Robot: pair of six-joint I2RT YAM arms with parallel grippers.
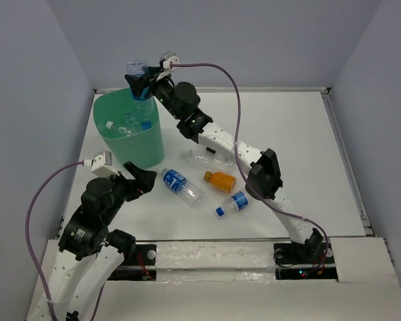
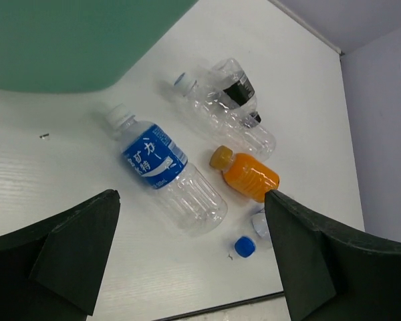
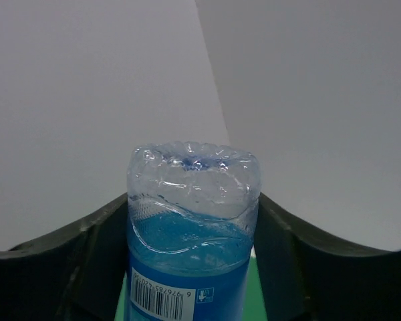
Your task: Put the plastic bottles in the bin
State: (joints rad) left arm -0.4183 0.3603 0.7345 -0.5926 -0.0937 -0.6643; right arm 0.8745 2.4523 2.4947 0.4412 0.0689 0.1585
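Note:
The robot's left gripper will move down and to its right in the top view, with open fingers around the bottle's blue label (image 1: 174, 180) (image 2: 155, 157), because the label lies there.
My right gripper (image 1: 142, 85) is letting go of a clear blue-labelled bottle (image 1: 138, 83), base-up over the far rim of the mint-green bin (image 1: 123, 144); in the right wrist view the bottle (image 3: 190, 234) fills the gap between the fingers. Bottles (image 1: 127, 127) lie inside the bin. On the table lie a blue-labelled bottle (image 1: 182, 185), a clear black-labelled bottle (image 1: 207, 159), an orange bottle (image 1: 220, 180) and a small blue-capped bottle (image 1: 232, 203). My left gripper (image 1: 144, 180) is open and empty, just left of the blue-labelled bottle (image 2: 167, 174). The orange bottle (image 2: 250, 175) also shows there.
The bin's side (image 2: 73, 40) fills the top left of the left wrist view. Grey walls stand close behind and beside the white table (image 1: 287, 147). The right arm (image 1: 220, 144) stretches diagonally over the black-labelled bottle. A purple cable (image 1: 237, 100) arcs above it.

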